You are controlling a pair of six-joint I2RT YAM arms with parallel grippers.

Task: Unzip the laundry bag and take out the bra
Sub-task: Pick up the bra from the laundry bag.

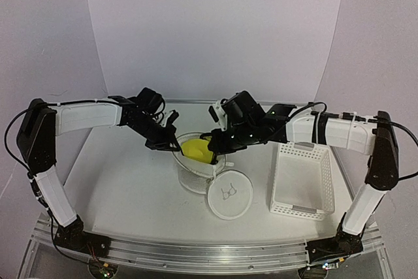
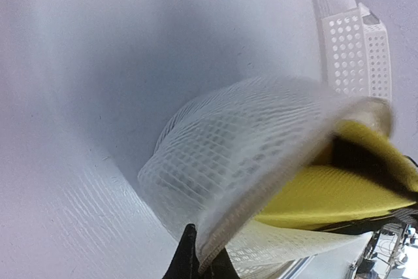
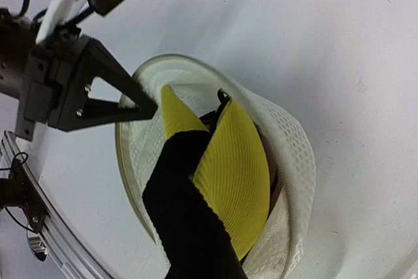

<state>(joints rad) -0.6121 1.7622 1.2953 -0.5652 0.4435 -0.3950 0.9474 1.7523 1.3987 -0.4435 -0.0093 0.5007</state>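
Observation:
The right gripper lifts next, carries the bra [image 1: 198, 149] across and lowers it into the empty basket [image 1: 301, 178], since that lies to the gripper's right in the top view.
The laundry bag [image 1: 191, 173] stands open in the middle of the table, a white mesh pouch with a stiff round rim. Its round face with the bra outline [image 1: 229, 194] hangs open toward the front. A yellow bra [image 1: 198, 149] with black trim sticks up out of the opening. My left gripper [image 1: 171, 138] is shut on the bag's rim at the far left; the mesh edge [image 2: 248, 142] is pinched between its fingertips [image 2: 184, 259]. My right gripper [image 3: 199, 161] is shut on the bra [image 3: 238, 174], whose black band lies over the folded cup.
A white perforated plastic basket [image 1: 302, 178] stands right of the bag, also in the left wrist view as the basket [image 2: 356, 50]. The left gripper [image 3: 124, 106] reaches the bag's rim in the right wrist view. A metal rail [image 1: 196, 249] runs along the table's near edge.

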